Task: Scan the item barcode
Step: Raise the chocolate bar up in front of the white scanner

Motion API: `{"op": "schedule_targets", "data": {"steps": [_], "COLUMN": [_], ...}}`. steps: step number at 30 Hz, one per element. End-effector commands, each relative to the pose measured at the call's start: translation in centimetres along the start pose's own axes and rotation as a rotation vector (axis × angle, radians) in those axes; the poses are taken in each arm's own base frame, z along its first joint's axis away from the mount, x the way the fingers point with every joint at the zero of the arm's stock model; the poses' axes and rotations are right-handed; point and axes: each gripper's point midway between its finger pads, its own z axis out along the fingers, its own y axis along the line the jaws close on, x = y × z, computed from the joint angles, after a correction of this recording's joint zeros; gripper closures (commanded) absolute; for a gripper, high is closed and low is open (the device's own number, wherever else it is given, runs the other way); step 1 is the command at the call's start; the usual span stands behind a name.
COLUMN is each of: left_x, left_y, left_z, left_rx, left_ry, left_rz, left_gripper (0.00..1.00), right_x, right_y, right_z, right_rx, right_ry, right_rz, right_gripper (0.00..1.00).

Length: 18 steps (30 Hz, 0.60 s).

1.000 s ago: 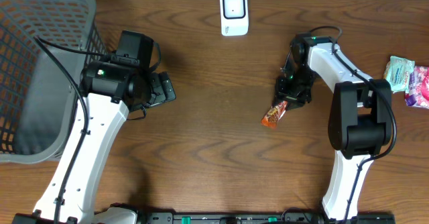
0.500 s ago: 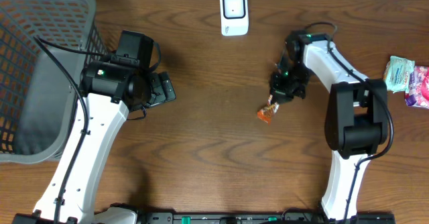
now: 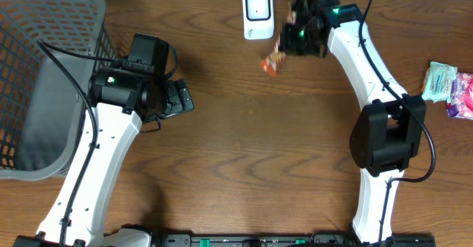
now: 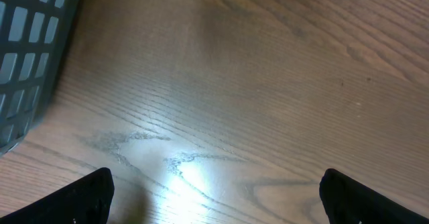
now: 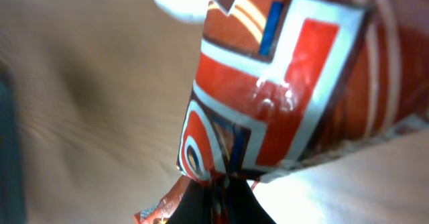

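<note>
My right gripper next carries its packet over the white scanner, then across to the pale green and pink packets. It releases the packet where wrapped items already lie.
The item is a small red and orange snack packet hanging in the air just right of the white barcode scanner at the table's back edge. My right gripper is shut on the packet's end. In the right wrist view the packet fills the frame, red with white and blue print, pinched between the dark fingertips at the bottom. My left gripper stands open over bare wood on the left half of the table, nothing between its fingers.
A grey mesh basket fills the back left corner; its wall shows in the left wrist view. More wrapped packets, pale green and pink, lie at the right edge.
My right gripper closed on the snack packet, lifted it off the table's middle and carried it back and to the left, up beside the scanner. The left arm has not moved.
</note>
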Motion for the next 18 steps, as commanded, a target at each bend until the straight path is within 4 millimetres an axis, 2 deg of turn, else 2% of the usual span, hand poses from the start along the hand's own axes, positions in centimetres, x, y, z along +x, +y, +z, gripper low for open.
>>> {"op": "schedule_targets", "data": {"steps": [1, 7, 11, 18], "left_x": [-0.2, -0.2, -0.2, -0.2], "left_y": [0.2, 0.2, 0.2, 0.2], "left_z": [-0.3, -0.3, -0.3, -0.3], "left_rx": [-0.005, -0.005, -0.005, -0.004], "left_ry": [-0.012, -0.012, -0.012, -0.012], "left_rz": [-0.016, -0.016, -0.016, -0.016], "left_gripper": [0.02, 0.02, 0.02, 0.02], "right_x": [-2.2, -6.2, -7.8, -8.7], "right_y": [1.8, 5.3, 7.2, 7.4], "right_z": [-0.2, -0.4, 0.2, 3.4], "right_rx": [-0.049, -0.159, -0.202, -0.233], "right_ry": [-0.084, -0.26, -0.345, -0.389], "right_rz": [0.073, 0.071, 0.071, 0.088], "right_gripper": [0.99, 0.99, 0.99, 0.99]}}
